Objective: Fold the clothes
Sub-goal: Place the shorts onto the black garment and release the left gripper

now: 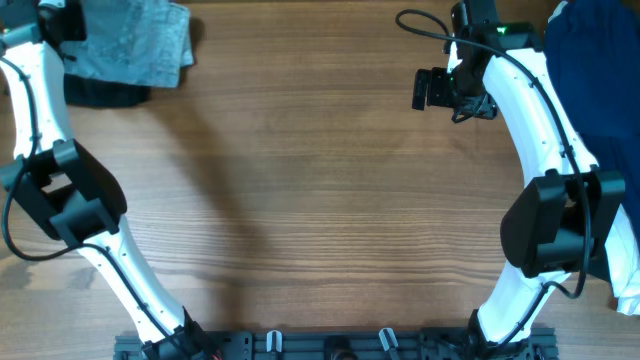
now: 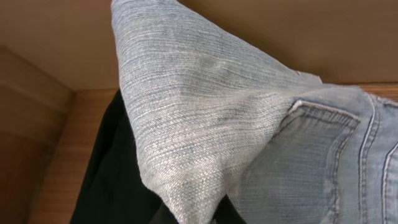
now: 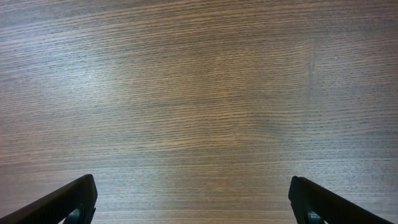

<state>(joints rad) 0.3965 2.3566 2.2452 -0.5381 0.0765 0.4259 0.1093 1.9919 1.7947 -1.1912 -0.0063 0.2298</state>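
The left gripper shifts to the left in the overhead view (image 2: 147,200) next, then releases the shorts there, since they reach past the black garment beneath.
The pale blue denim shorts (image 1: 135,45) lie bunched at the table's far left corner, partly on a black garment (image 1: 105,95). My left gripper (image 1: 60,22) is at their left edge. In the left wrist view a fold of the shorts (image 2: 205,118) with a stitched pocket (image 2: 311,149) runs down into the jaws (image 2: 202,218), which are shut on it. The black garment (image 2: 115,180) lies under it. My right gripper (image 1: 435,88) is open and empty above bare wood at the far right. Its two fingers frame bare table in the right wrist view (image 3: 196,208).
A navy cloth (image 1: 590,70) hangs at the far right edge, with a white one (image 1: 628,270) lower on the right. The wooden table (image 1: 320,190) spans the middle. A fixture rail (image 1: 330,345) runs along the front edge.
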